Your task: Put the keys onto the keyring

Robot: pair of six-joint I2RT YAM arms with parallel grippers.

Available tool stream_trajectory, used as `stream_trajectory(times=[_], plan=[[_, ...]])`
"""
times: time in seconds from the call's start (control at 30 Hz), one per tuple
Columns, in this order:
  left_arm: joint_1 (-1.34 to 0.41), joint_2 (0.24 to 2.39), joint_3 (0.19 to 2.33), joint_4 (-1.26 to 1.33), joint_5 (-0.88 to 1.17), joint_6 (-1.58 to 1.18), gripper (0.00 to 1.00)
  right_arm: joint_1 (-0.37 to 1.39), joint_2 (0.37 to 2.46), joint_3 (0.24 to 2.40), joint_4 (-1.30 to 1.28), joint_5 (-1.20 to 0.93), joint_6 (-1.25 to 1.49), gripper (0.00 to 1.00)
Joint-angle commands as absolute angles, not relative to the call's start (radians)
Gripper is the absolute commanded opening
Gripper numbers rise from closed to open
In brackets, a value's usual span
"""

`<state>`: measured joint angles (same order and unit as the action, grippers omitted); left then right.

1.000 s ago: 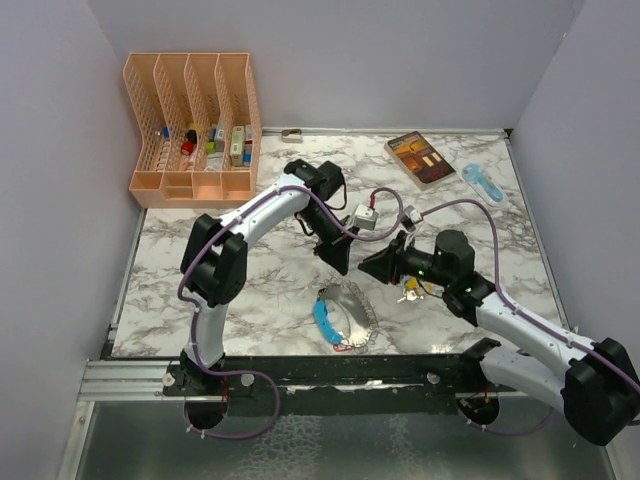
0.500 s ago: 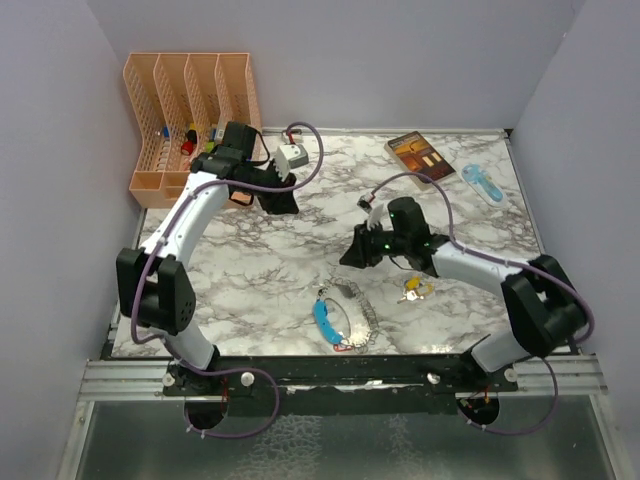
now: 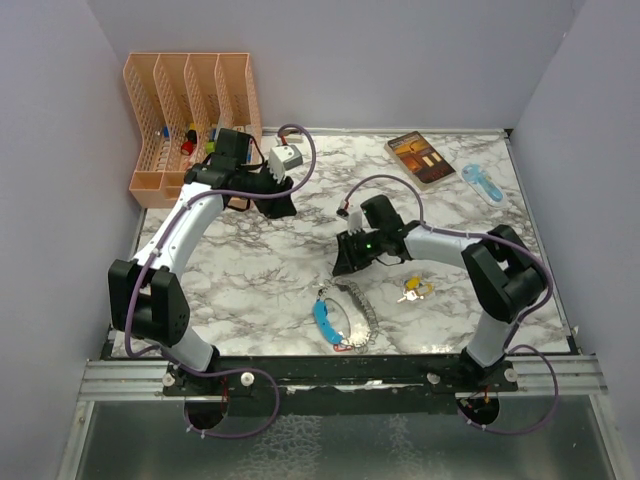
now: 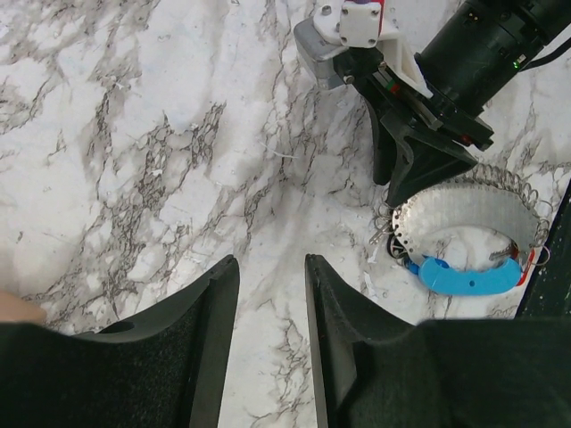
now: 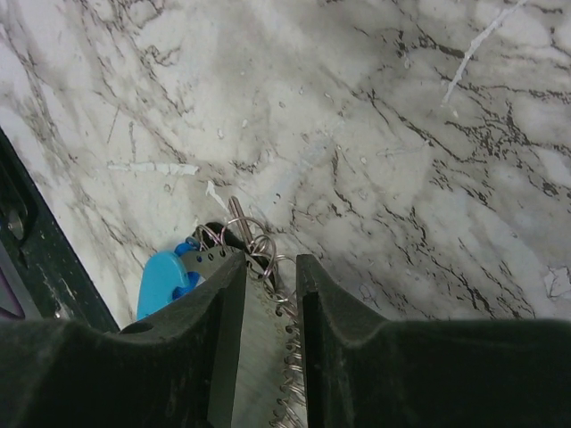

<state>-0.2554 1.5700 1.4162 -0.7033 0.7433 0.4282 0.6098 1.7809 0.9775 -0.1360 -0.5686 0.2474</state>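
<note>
The keyring's thin metal ring at its far end sticks out past the grey plate (image 5: pixel 263 330) between my open fingers, so my right gripper will move down onto it next.
The keyring (image 3: pixel 345 312) lies flat near the table's front edge, a fan of grey metal pieces with a light-blue curved piece (image 3: pixel 323 320) on its left. A small bunch of yellowish keys (image 3: pixel 412 290) lies loose to its right. My right gripper (image 3: pixel 345 265) hovers over the keyring's far end, open, and in the right wrist view the grey plate (image 5: pixel 263 330) and small wire rings show in the gap of the right gripper (image 5: pixel 270 267). My left gripper (image 3: pixel 284 207) is far off at the back left, also open, and the left gripper (image 4: pixel 272 267) has only bare marble between its fingers.
An orange file organizer (image 3: pixel 190 120) with small items stands at the back left, close behind my left arm. A brown book (image 3: pixel 420 158) and a light-blue object (image 3: pixel 483 183) lie at the back right. The black rail (image 3: pixel 340 365) runs along the front edge.
My left arm swung away from the middle to the back left and its jaws opened. My right gripper moved left from the loose keys to the keyring's far end and opened a little.
</note>
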Motion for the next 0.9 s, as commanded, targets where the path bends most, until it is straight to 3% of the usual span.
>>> stream_trajectory(times=[0.0, 0.5, 0.87], plan=[[-0.245, 1.566, 1.425, -0.675, 0.743, 0.410, 0.39, 0.622, 1.807, 1.008, -0.216, -0.595, 0.214, 0.30], [-0.237, 1.576, 1.419, -0.669, 0.753, 0.401, 0.38, 0.647, 1.905, 1.141, -0.329, -0.575, 0.178, 0.28], [-0.235, 1.571, 1.424, -0.671, 0.764, 0.399, 0.38, 0.647, 1.962, 1.230, -0.471, -0.612, 0.108, 0.20]])
